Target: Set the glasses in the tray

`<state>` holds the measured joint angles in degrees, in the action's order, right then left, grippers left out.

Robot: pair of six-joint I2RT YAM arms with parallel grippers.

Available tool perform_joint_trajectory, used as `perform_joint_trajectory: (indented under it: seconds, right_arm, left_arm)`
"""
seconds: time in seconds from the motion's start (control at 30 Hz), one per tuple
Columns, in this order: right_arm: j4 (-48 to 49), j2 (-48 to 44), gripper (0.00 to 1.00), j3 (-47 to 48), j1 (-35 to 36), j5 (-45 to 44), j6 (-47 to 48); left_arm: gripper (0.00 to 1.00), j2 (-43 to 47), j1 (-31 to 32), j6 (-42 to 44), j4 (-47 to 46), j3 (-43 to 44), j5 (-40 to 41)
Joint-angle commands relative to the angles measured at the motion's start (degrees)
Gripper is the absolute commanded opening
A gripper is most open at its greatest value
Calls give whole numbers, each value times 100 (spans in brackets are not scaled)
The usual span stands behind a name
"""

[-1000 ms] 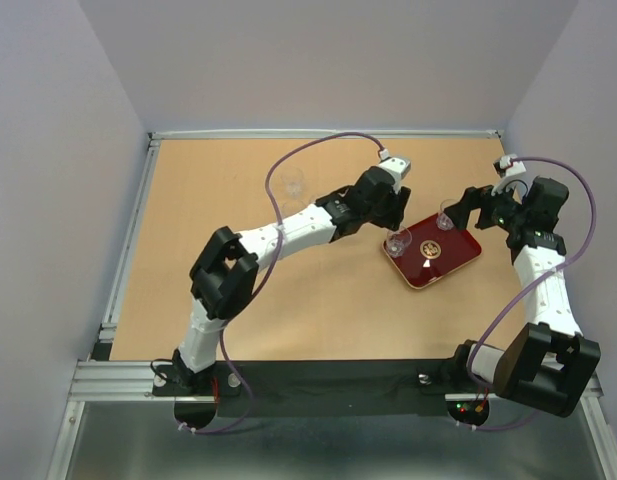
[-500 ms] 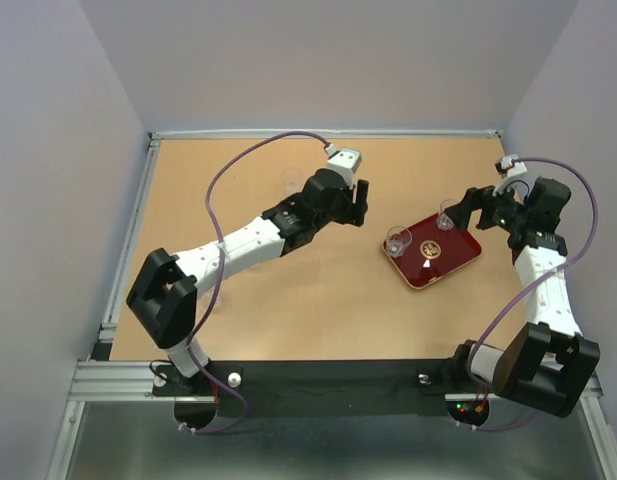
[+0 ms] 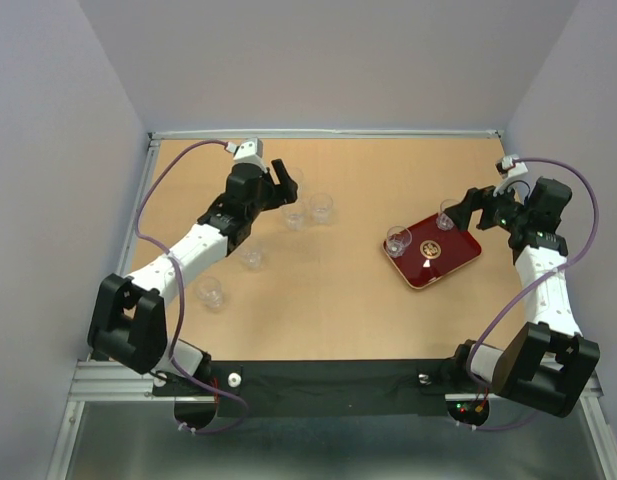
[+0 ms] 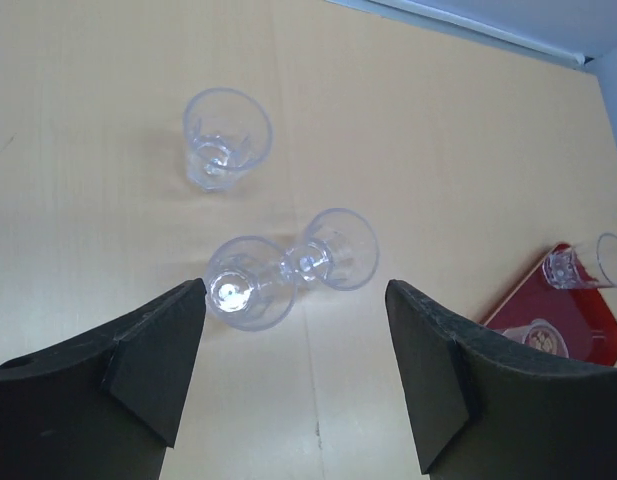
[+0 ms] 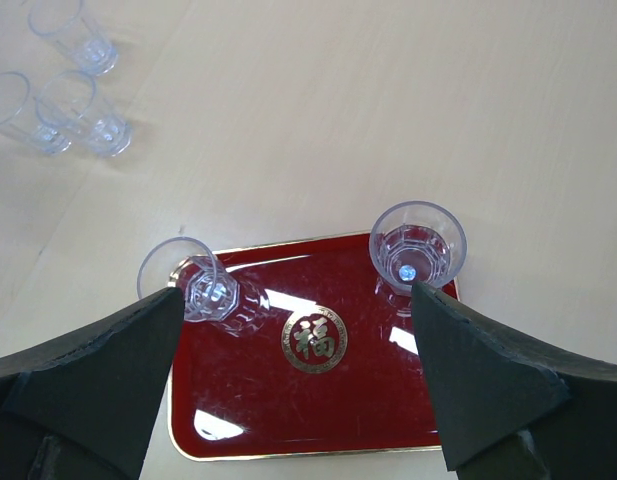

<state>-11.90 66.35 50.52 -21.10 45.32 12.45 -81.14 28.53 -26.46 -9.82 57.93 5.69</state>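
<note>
The pair's glass farther from the tray has the side of its rim (image 3: 284,212) opposite the neighbouring glass facing bare table, so next my left gripper should lower over it, straddling that side of its rim.
The dark red tray (image 3: 436,262) lies at the right with two clear glasses standing in it, one at its left corner (image 3: 398,240) and one at its far corner (image 3: 448,213). My right gripper (image 3: 475,205) hovers open above the tray (image 5: 318,400), and both glasses (image 5: 193,285) (image 5: 418,245) show just beyond its fingertips. Several more glasses stand on the table at the left, two of them touching (image 3: 294,213) (image 3: 321,207). My left gripper (image 3: 280,185) hangs open and empty over that pair (image 4: 250,283) (image 4: 336,250), with a third glass (image 4: 226,150) farther off.
Two more glasses (image 3: 252,255) (image 3: 210,292) stand beside the left forearm. A metal rail (image 3: 328,133) borders the table's far edge and another (image 3: 136,230) its left edge. Grey walls close in on three sides.
My left arm has swung from the tray over to the glasses on the left, leaving a glass in the tray, and its jaws have widened. The right arm has not moved.
</note>
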Motion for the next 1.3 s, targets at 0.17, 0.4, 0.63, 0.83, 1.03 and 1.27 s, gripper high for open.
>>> perform_joint_trajectory:
  seconds: [0.17,0.4,0.63,0.83,1.03,1.27]
  right_arm:
    - [285,-113,100,-7,-69,100,74]
    - [294,-87,100,-16,-78,109,82]
    - [294,-78,100,-16,-87,109,91]
    - [294,-69,100,-16,-113,126,100]
    - [294,-78,100,-25,-131,135,109]
    - [285,-78,100,-34,-149,161,109]
  left_arm:
    - [82,-85,-559,-729,-274,-142,-543]
    - [79,-533,-709,-896,-186,-124,-754]
    - [73,-1060,-718,-870,-160,60,-772]
    - [69,-1492,-718,-765,-55,271,-622]
    - [60,-1869,-718,-615,24,456,-613]
    - [28,-2055,-726,-483,130,561,-613]
